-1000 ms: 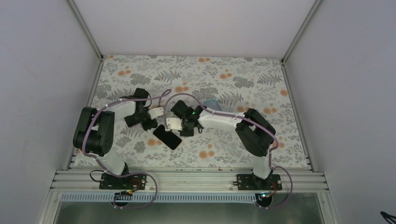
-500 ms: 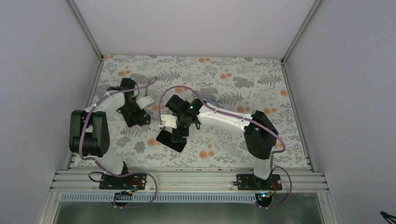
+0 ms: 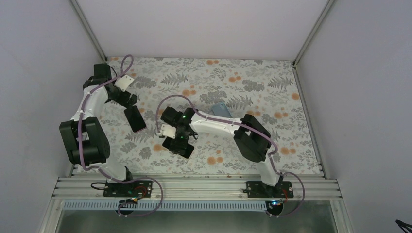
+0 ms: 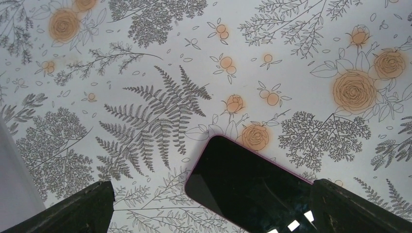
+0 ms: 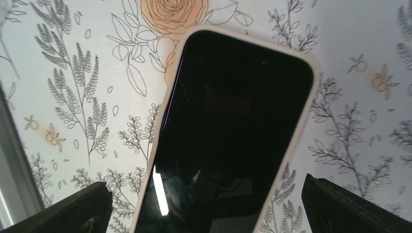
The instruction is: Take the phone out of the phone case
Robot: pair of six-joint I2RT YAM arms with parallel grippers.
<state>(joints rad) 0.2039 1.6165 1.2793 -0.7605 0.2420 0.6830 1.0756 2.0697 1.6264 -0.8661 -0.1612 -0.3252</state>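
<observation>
My fingers hover on either side of the cased phone, so my right gripper moves down next and closes on the case's long edges.
A black-screened phone in a cream phone case lies flat on the floral table, also seen in the top view. My right gripper hovers over it, open, its fingers wide on either side and apart from it; in the top view this gripper is at the table's front, left of centre. A second black phone with a pink rim lies at the left. My left gripper is open around its end without touching it, and sits at the left.
A pale blue flat object lies beyond the right arm's forearm. The enclosure's left wall and metal rail run close to the left arm. The right arm's elbow stands over the right half of the table.
The left arm has swung farther out to the left, and more of a pink-rimmed phone now shows by its gripper. The right gripper has shifted left and nearer over the cased phone.
</observation>
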